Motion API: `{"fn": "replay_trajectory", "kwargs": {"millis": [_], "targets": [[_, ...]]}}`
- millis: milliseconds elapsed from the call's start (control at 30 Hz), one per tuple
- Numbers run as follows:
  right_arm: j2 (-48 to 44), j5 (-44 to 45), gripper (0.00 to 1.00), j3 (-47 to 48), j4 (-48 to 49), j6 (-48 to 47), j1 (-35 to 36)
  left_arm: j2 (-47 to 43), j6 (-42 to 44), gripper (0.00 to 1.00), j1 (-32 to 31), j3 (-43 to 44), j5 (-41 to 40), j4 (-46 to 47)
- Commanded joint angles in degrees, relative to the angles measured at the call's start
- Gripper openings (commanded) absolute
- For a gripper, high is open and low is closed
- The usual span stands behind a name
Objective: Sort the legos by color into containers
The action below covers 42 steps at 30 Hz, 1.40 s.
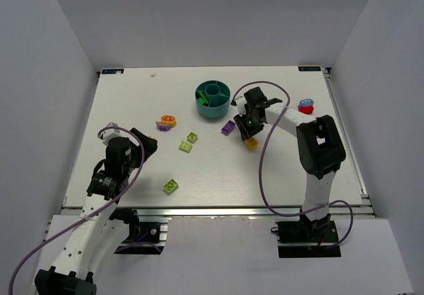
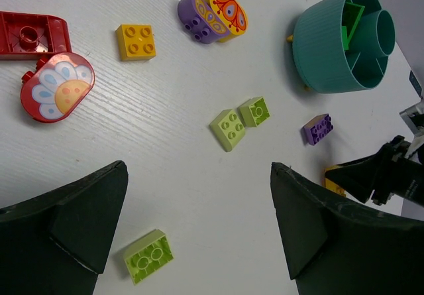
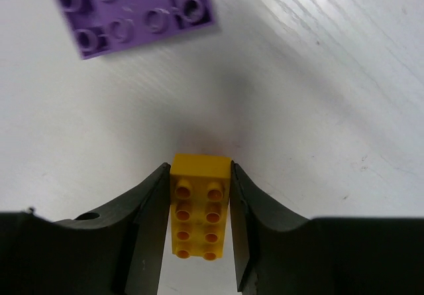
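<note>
The robot's right gripper will next go up, move outward over the teal bowl's empty near section [image 1: 216, 103] and let go of the yellow lego apart from the green legos.
A yellow lego [image 3: 201, 215] is held just above the table with my right gripper [image 3: 201, 170] shut on it, one finger pressed to each long side. Just beyond it is a purple lego [image 3: 139, 10]. From above, this gripper [image 1: 250, 138] is near the teal bowl of containers [image 1: 212, 99], which holds dark green legos [image 2: 351, 23]. My left gripper [image 2: 199, 169] hangs open over bare table, with a lime lego [image 2: 149, 255] lying upside down by its left finger. Two more lime legos [image 2: 228, 129] sit side by side further out.
A purple and an orange curved piece [image 2: 212, 15] lean together at the far middle. A yellow square brick [image 2: 136, 42], a red piece [image 2: 33, 35] and a flower-printed red piece [image 2: 57, 87] show in the left wrist view. White walls surround the table [image 1: 132, 109].
</note>
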Motion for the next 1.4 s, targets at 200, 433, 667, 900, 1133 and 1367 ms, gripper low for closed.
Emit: {"fn": "replay_trajectory", "kwargs": {"millis": [200, 433, 667, 900, 1133, 1367], "targets": [[-15.89, -36.58, 0.0, 0.46, 16.24, -11.04, -5.1, 0.03, -0.24, 0.97, 0.08, 0.8, -0.85, -0.32], [-16.6, -34.68, 0.0, -4.91, 47.0, 3.54, -5.45, 0.3, -0.51, 0.97, 0.08, 1.24, -0.86, -0.58], [-9.4, -31.95, 0.0, -2.45, 61.96, 13.23, -4.93, 0.3, -1.21, 0.97, 0.08, 0.8, -0.77, -0.76], [-5.26, -29.39, 0.0, -4.29, 73.84, 16.3, -4.4, 0.73, -1.82, 0.97, 0.08, 0.62, -0.77, -1.2], [-1.4, -29.83, 0.0, -7.28, 85.25, 19.99, -4.22, 2.49, -1.91, 0.97, 0.08, 1.41, -0.94, -1.55], [3.87, -28.95, 0.06, -5.18, 89.74, 20.26, -4.05, 5.3, -1.91, 0.97, 0.08, 1.68, -0.94, -0.76]]}}
